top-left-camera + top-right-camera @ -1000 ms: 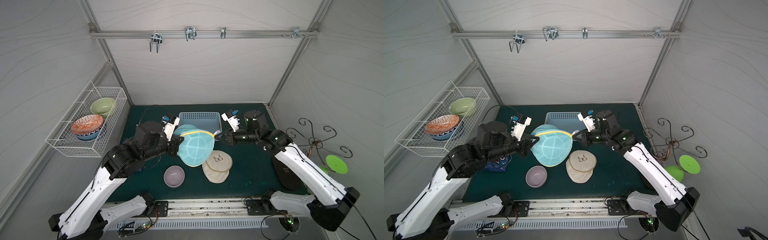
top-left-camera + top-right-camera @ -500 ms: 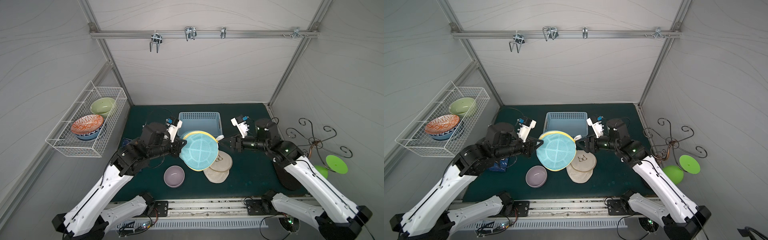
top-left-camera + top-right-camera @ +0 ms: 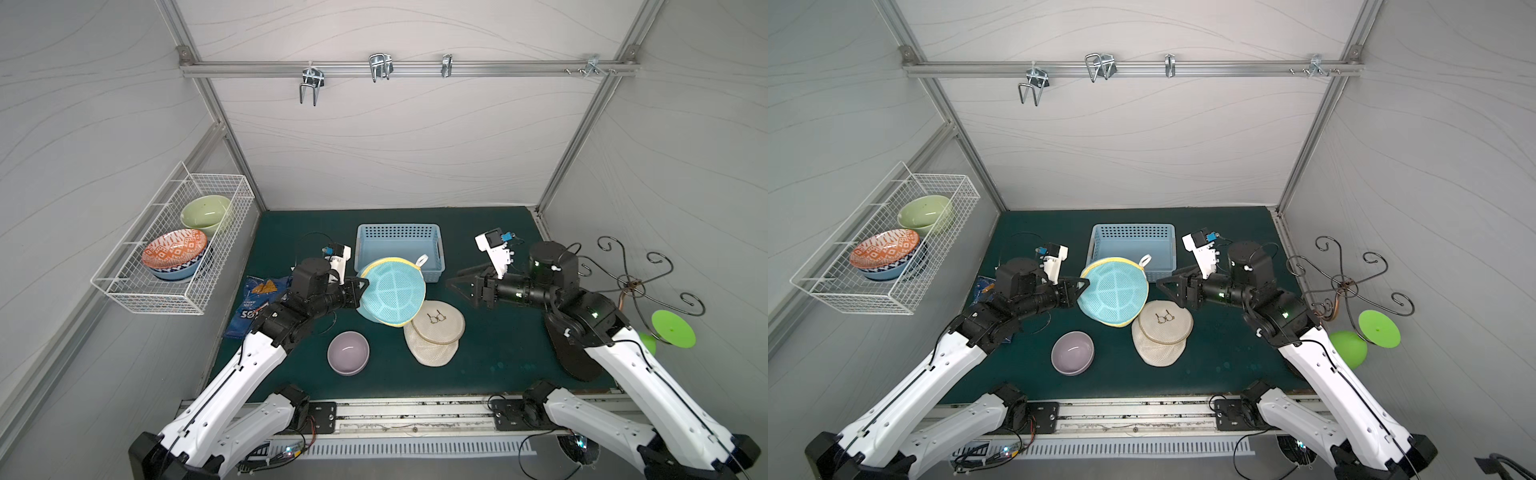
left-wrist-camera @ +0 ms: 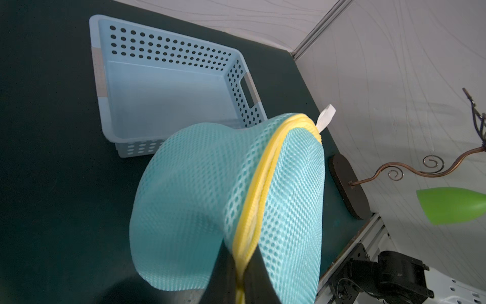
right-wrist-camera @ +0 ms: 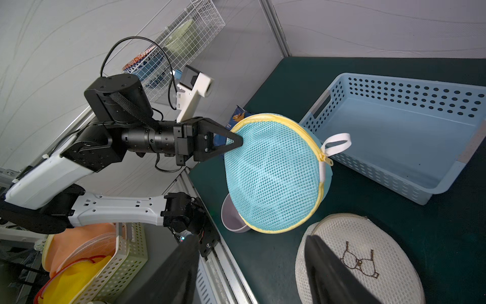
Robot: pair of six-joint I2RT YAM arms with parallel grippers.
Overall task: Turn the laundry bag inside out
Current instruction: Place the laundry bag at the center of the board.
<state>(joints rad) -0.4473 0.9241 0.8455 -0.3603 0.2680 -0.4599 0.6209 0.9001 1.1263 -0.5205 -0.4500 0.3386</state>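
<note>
The bag still hangs above the green mat, so my left gripper needs to move down toward the mat between the basket and the purple bowl and let go of the bag's rim.
The laundry bag (image 3: 392, 293) (image 3: 1115, 291) is a round teal mesh pouch with a yellow zipper rim and a white loop. It hangs above the green mat, just in front of the blue basket. My left gripper (image 3: 362, 286) (image 3: 1084, 286) (image 4: 240, 265) is shut on the yellow rim at the bag's left edge. In the right wrist view the bag (image 5: 273, 173) shows its domed face, with the left gripper (image 5: 236, 139) pinching its edge. My right gripper (image 3: 451, 282) (image 3: 1163, 284) (image 5: 249, 238) is open and empty, a short way to the right of the bag.
A blue perforated basket (image 3: 399, 232) stands behind the bag. Two white mesh bags (image 3: 436, 332) and a purple bowl (image 3: 348, 353) lie in front. A snack packet (image 3: 257, 299) lies at the left. A wire rack (image 3: 174, 249) with bowls hangs on the left wall, and a metal stand (image 3: 631, 286) is at the right.
My right gripper has let go of the bag's right edge, opened and drawn back to the right. The bag now hangs from the left gripper alone, which has shifted slightly.
</note>
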